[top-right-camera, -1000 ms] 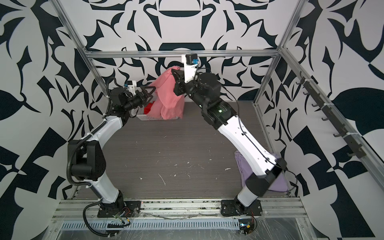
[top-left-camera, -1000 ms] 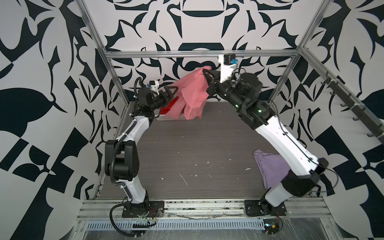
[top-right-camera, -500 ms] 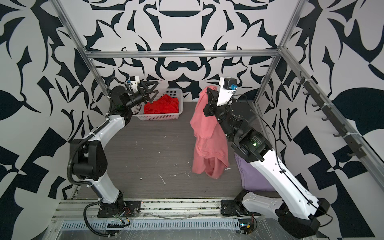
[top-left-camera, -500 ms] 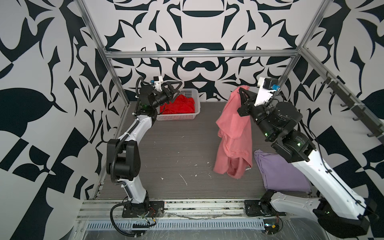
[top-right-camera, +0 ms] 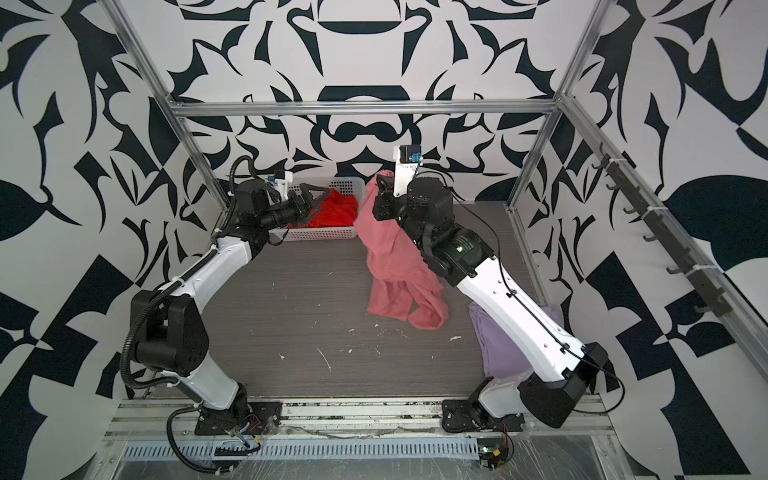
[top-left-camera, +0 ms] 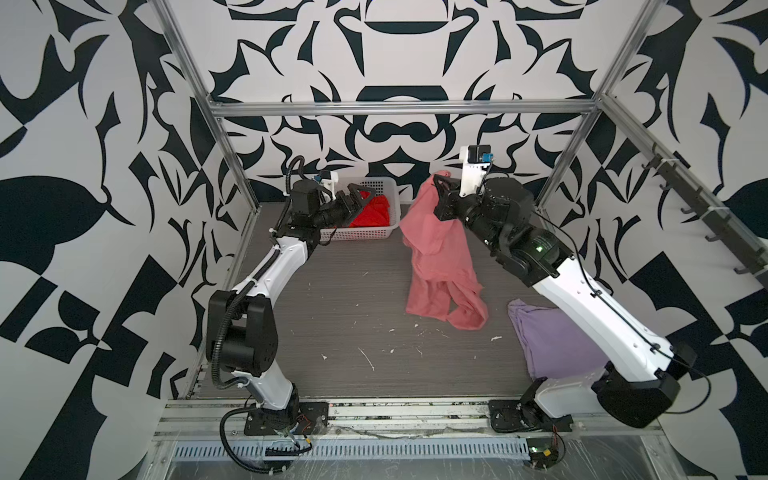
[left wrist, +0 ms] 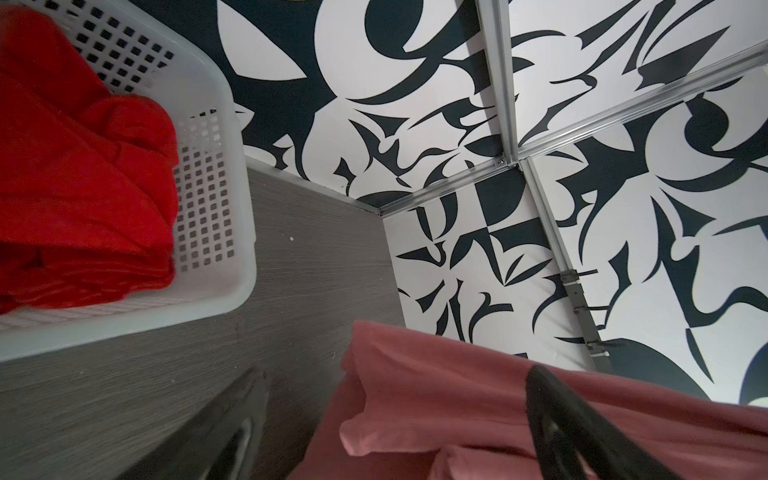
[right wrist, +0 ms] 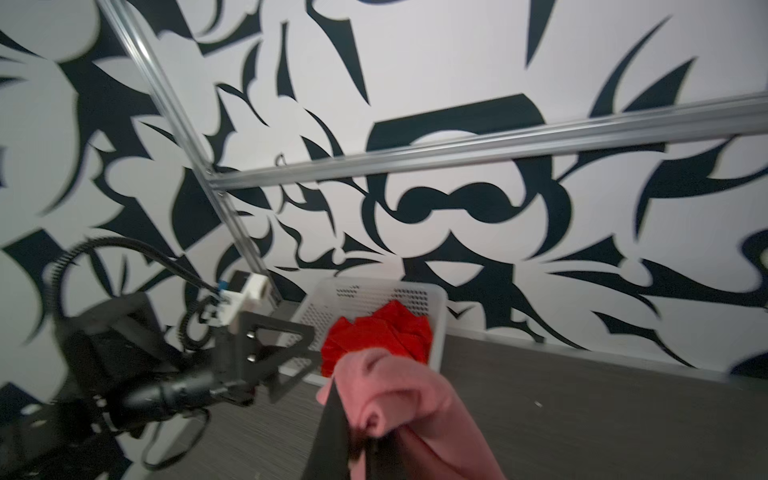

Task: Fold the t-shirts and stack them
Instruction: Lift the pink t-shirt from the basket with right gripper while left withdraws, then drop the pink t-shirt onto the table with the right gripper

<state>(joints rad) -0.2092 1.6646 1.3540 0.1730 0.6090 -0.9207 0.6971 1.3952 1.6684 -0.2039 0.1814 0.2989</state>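
Observation:
I will move my right gripper a little to the right and let go of the pink shirt's edge while still high above the tabletop, since that shirt is clear of the basket and hangs over open table.
My right gripper (top-left-camera: 439,189) (top-right-camera: 379,188) is raised at the back middle and shut on a bunched top edge of the salmon-pink t-shirt (top-left-camera: 440,257) (top-right-camera: 390,257) (right wrist: 411,395). The shirt hangs down and its lower end crumples on the table. In the right wrist view the gripper (right wrist: 365,440) pinches the pink fabric. My left gripper (top-left-camera: 365,199) (top-right-camera: 322,203) (left wrist: 395,399) stands open and empty over the basket's front edge, with the pink shirt (left wrist: 436,395) beyond its fingers. The red t-shirt (top-left-camera: 374,212) (left wrist: 75,187) lies in the basket. The lavender t-shirt (top-left-camera: 548,340) (top-right-camera: 498,345) lies flat at the front right, partly hidden by the right arm.
The white lattice basket (top-left-camera: 365,235) (top-right-camera: 324,235) (left wrist: 216,166) (right wrist: 374,291) stands at the back left of the grey table (top-left-camera: 332,299). Metal frame posts (top-left-camera: 232,149) and patterned walls close in the back and sides. White specks dot the table's front.
The right gripper carried the pink shirt from above the basket out to the right, then back toward the back middle; its lower end now rests on the table. The left gripper barely moved.

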